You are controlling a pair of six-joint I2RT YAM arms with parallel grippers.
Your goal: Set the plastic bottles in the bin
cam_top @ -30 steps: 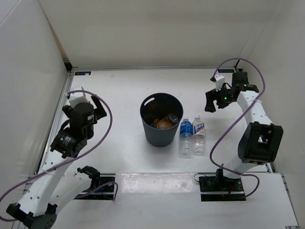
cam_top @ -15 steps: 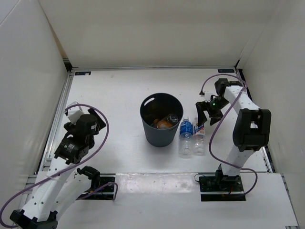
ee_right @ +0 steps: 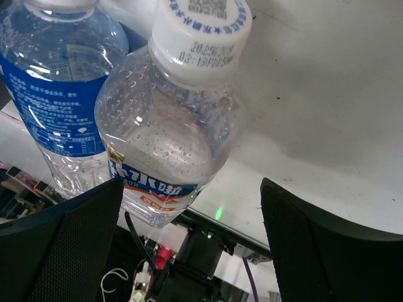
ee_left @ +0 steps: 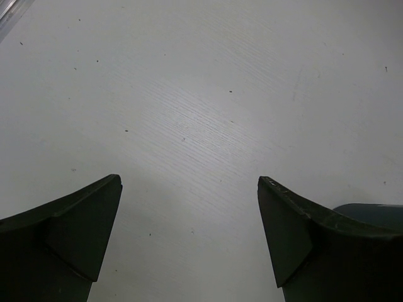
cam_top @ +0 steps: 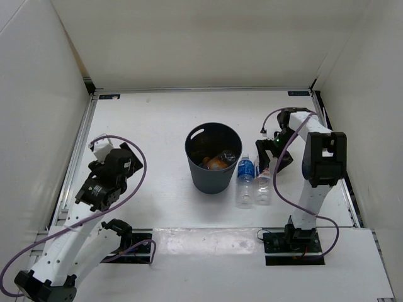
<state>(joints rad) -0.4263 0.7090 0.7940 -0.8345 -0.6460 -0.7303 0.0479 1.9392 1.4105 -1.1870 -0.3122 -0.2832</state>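
Note:
My right gripper is open and has the white-and-blue bottle off-centre between its fingers, so it should go down and shift toward the bin, around that bottle's upper body.
The dark round bin stands mid-table with the orange bottle inside it. Right of the bin, two clear white-capped plastic bottles appear to lie side by side, caps pointing away from the arm bases: a blue-labelled one and a white-and-blue-labelled one. My right gripper is open just beyond their caps; the white-and-blue bottle's body shows between its fingers, nearer the left finger. At the left side of the table my left gripper is open over bare table, holding nothing.
White walls enclose the table on the left, back and right. The right arm's base and cables sit at the near edge, right behind the bottles' bottoms. The left arm's purple cable loops toward the bin.
The right gripper has swung from the far right corner down and left to the bottles' caps. The left arm has drawn back and lowered at the left side.

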